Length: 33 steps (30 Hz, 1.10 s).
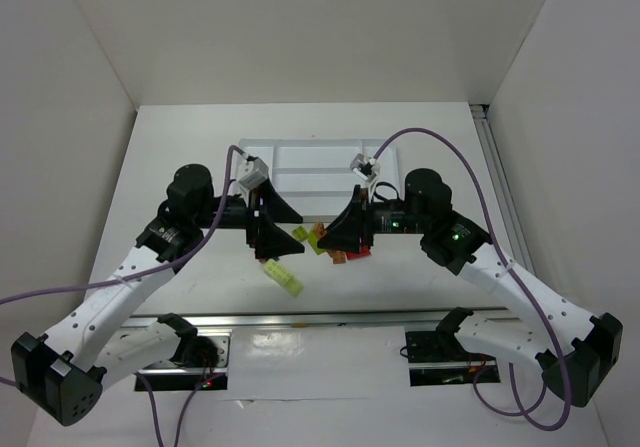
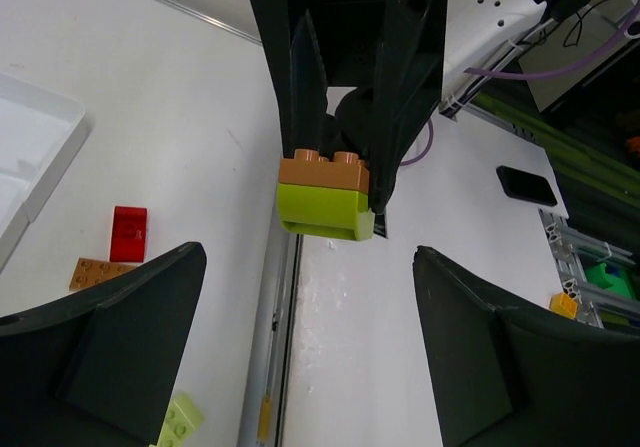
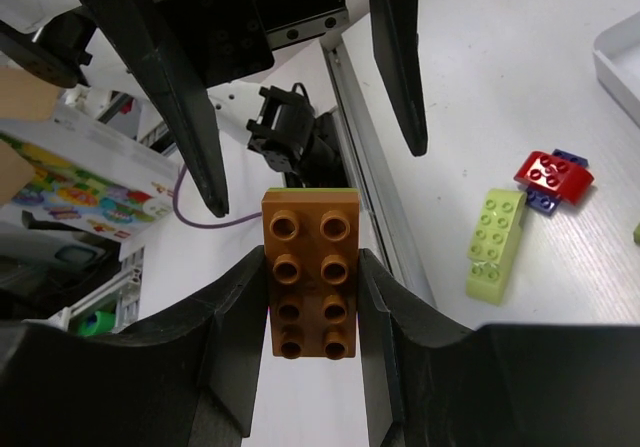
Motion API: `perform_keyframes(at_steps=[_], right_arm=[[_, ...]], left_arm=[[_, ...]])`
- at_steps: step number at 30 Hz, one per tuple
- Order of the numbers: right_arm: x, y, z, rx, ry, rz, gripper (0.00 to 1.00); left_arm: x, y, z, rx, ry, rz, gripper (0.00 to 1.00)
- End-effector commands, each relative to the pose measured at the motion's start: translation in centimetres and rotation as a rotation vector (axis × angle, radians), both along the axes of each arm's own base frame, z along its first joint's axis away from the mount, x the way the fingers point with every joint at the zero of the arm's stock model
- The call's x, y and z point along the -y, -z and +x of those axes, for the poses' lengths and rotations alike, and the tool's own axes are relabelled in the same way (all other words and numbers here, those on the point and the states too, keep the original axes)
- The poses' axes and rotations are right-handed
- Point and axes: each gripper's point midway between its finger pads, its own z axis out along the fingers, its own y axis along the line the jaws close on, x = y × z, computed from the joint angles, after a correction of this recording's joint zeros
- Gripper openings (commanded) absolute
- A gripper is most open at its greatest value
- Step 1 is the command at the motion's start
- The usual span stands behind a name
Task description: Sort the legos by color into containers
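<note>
My right gripper swings outward next, turns down over the tray's end container by its arm (image 1: 385, 165), and releases the orange lego, as the stuck legos' colors differ.
My right gripper (image 3: 310, 297) is shut on an orange lego (image 3: 310, 267) with a yellow-green lego (image 2: 322, 212) stuck under it. The pair hangs above the table between the two arms (image 1: 306, 234). My left gripper (image 2: 310, 267) faces it, open wide, with nothing between its fingers; the stack sits just beyond its tips. A loose yellow-green lego (image 3: 495, 244) lies on the table, and a red lego (image 3: 553, 174) rests on a dark purple-blue one (image 3: 543, 202). The white tray of containers (image 1: 310, 157) lies behind both grippers.
A red brick (image 2: 129, 233) and a flat orange plate (image 2: 100, 272) lie near the tray corner (image 2: 30, 157). A metal rail (image 1: 320, 317) runs along the near table edge, by the arm bases. White walls enclose the table on three sides.
</note>
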Motion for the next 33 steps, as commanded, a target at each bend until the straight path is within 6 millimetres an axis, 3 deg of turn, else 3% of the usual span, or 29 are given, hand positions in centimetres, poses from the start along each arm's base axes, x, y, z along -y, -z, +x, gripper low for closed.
perform_keyframes(at_steps=[1,10,18,25,26,29,33], right_arm=[[-0.4,-2.2,-0.4,0.058,-0.048,0.075,0.28],[-0.5,-2.1,-0.3,0.043,-0.039,0.08,0.28],[-0.4,-1.4,-0.4,0.034,-0.039,0.065,0.28],[-0.4,-0.9,-0.2,0.027,-0.03,0.057,0.28],[-0.4,-0.7,-0.2,0.028,-0.031,0.049,0.28],[-0.2,-0.8,-0.3,0.028,-0.022,0.047,0.28],[0.1,-0.6,0.0,0.031,0.013,0.043,0.28]], left_arm=[[0.5,-1.8,-0.6,0.092,0.063,-0.052,0.95],[2.4,-2.2,0.0,0.076,0.082,-0.058,0.93],[3.0,-2.3,0.1,0.068,0.083,-0.059,0.77],[3.1,-3.7,0.0,0.074,0.091,-0.094,0.42],[3.0,-3.9,-0.2,0.082,0.092,-0.099,0.26],[3.0,-3.8,0.3,0.067,0.056,-0.076,0.0],[2.7,-3.3,2.1,0.012,-0.044,-0.034,0.0]])
